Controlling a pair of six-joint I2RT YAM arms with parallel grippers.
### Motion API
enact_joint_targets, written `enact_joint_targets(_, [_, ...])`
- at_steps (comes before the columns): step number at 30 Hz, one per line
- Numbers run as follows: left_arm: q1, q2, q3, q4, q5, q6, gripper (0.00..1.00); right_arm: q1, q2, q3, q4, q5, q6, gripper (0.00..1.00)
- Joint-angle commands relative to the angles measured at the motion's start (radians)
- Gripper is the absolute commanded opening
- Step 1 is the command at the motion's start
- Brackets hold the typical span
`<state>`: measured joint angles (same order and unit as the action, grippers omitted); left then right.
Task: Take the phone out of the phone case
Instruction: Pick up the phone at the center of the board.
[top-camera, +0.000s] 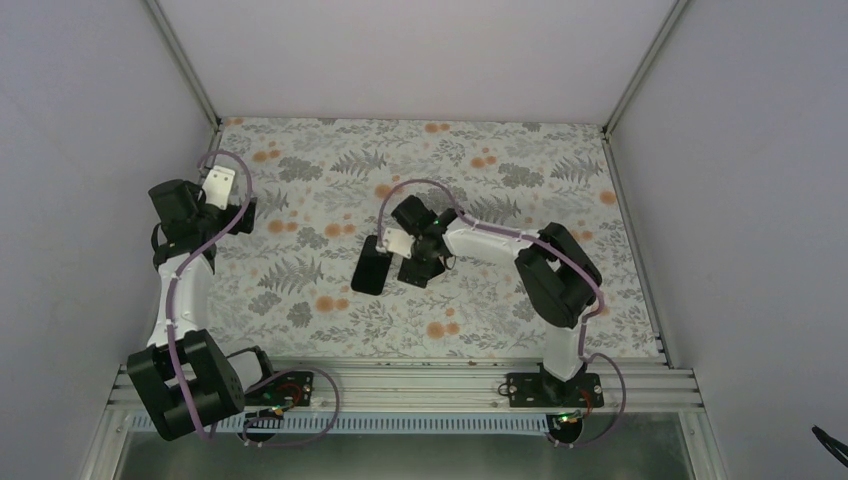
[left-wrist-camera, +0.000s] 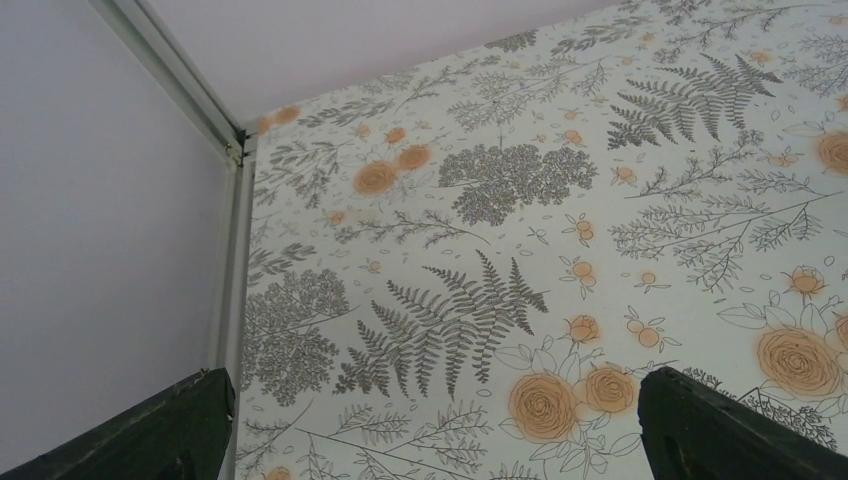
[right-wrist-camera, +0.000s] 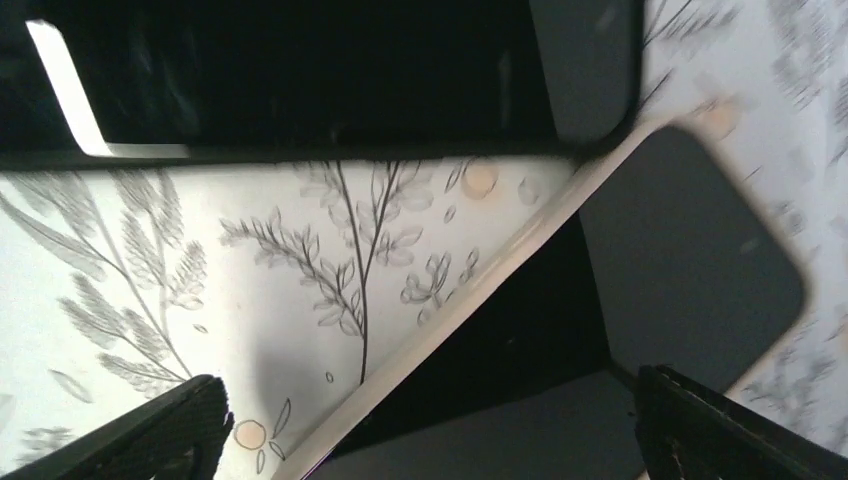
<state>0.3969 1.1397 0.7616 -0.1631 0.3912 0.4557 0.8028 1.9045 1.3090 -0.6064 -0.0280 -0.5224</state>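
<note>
The dark phone (right-wrist-camera: 690, 250) lies at a slant below my right gripper. My right gripper will next go down, push its pale edge (right-wrist-camera: 470, 297) outward to line up the phone, and close across the phone.
In the right wrist view a black glossy phone (right-wrist-camera: 300, 70) lies across the top, with a dark grey end at its right. A dark phone with a rounded corner and a pale edge lies at the right and reaches under the jaws. My right gripper (right-wrist-camera: 430, 425) is open, low over the pale-edged phone, holding nothing. In the top view the other phone is a black slab (top-camera: 372, 265) mid-table, with the pale-edged phone partly hidden under my right gripper (top-camera: 418, 258). My left gripper (top-camera: 238, 203) is open and empty at the far left (left-wrist-camera: 430, 425).
The table is covered by a floral cloth (top-camera: 300, 290). White walls and metal corner posts (left-wrist-camera: 228, 180) enclose it on three sides. The left arm stands close to the left wall. A rail (top-camera: 400, 385) runs along the near edge.
</note>
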Motion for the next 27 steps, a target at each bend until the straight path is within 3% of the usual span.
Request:
enact_joint_targets(1, [0.014, -0.01, 0.022, -0.007, 0.031, -0.003, 1.0, 0.037, -0.01, -0.098, 0.154, 0.191, -0.012, 1.0])
enact_joint_targets(11, [0.033, -0.004, 0.031, -0.018, 0.054, 0.0, 1.0, 0.024, -0.019, -0.196, 0.248, 0.339, -0.062, 1.0])
enact_joint_targets(20, [0.04, 0.022, 0.028, -0.014, 0.076, -0.002, 1.0, -0.074, -0.022, -0.218, 0.221, 0.321, -0.064, 1.0])
enact_joint_targets(27, [0.04, 0.078, 0.053, -0.038, 0.133, -0.002, 1.0, -0.177, -0.011, -0.181, 0.115, 0.206, -0.069, 1.0])
